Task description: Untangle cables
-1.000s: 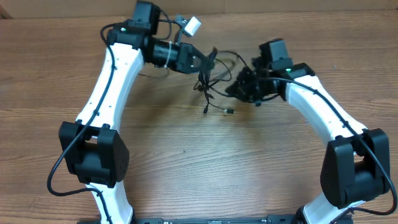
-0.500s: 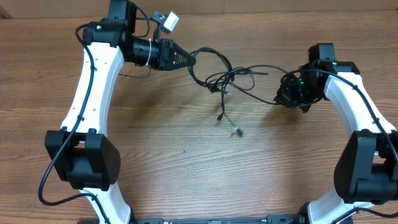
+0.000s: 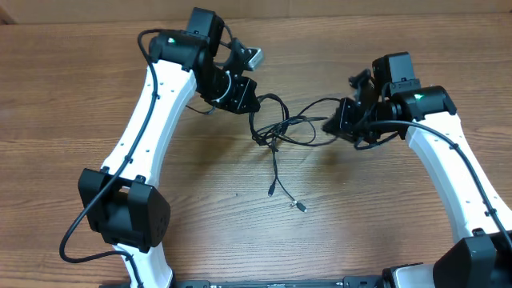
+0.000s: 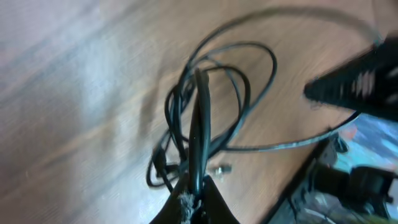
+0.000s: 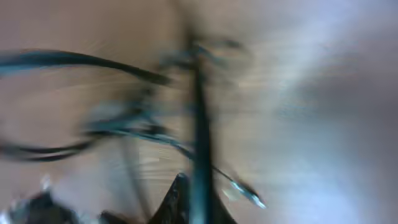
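Note:
The left gripper rises and eases outward to bare tabletop next, since the piece of cord still runs into the knot's loops, then releases it.
The cables [image 3: 278,130] are thin black cords looped in a knot at mid-table, strung between both grippers. Two loose ends trail toward the front, one with a dark plug [image 3: 272,192], one silver-tipped [image 3: 302,206]. My left gripper [image 3: 253,105] is shut on a cord at the knot's left. In the left wrist view the cord [image 4: 200,118] runs straight up from the closed left gripper [image 4: 195,188] into the loops, with a silver plug [image 4: 221,168] beside it. My right gripper [image 3: 331,125] is shut on a cord at the right. The right wrist view is blurred: a cord [image 5: 199,124] rises from the right gripper [image 5: 196,190].
The wooden table [image 3: 240,240] carries nothing else. Both white arms bend over its far half, the left elbow [image 3: 124,212] near the front left. A small white connector [image 3: 254,56] hangs off the left wrist. The right arm [image 4: 364,84] shows dark in the left wrist view.
The arms pulled wide apart and stretched the cords, then came back toward each other. The cords now sag, and the loose plug ends lie nearer the front.

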